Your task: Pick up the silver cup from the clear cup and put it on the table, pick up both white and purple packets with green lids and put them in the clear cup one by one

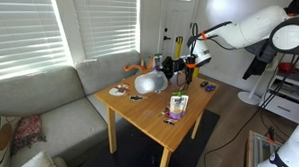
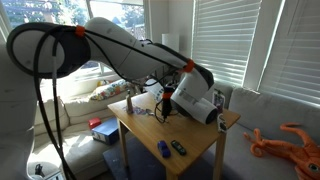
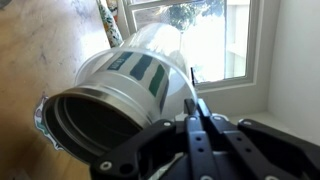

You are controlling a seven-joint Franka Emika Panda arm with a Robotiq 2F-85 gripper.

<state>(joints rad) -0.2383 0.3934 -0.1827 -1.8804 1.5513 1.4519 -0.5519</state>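
Note:
My gripper lowers and tilts the nested cups toward the wooden tabletop below and releases the silver rim next, as the cups still lie sideways.
My gripper (image 3: 196,108) is shut on the rim of the silver cup (image 3: 95,122), whose dark open mouth faces the wrist camera. The silver cup is still nested in the clear cup (image 3: 150,55), and both are tilted on their side. In an exterior view the gripper (image 1: 173,67) holds the nested cups (image 1: 149,84) above the wooden table (image 1: 149,112). White and purple packets (image 1: 176,106) lie on the table below the gripper. In the other exterior view the gripper (image 2: 166,104) is mostly hidden by the arm.
A grey sofa (image 1: 49,100) stands beside the table. An orange toy (image 2: 285,140) lies on the sofa. Small blue and green items (image 2: 170,149) sit near the table's edge (image 2: 200,158). A dark flat item (image 1: 119,89) lies at the table's sofa side.

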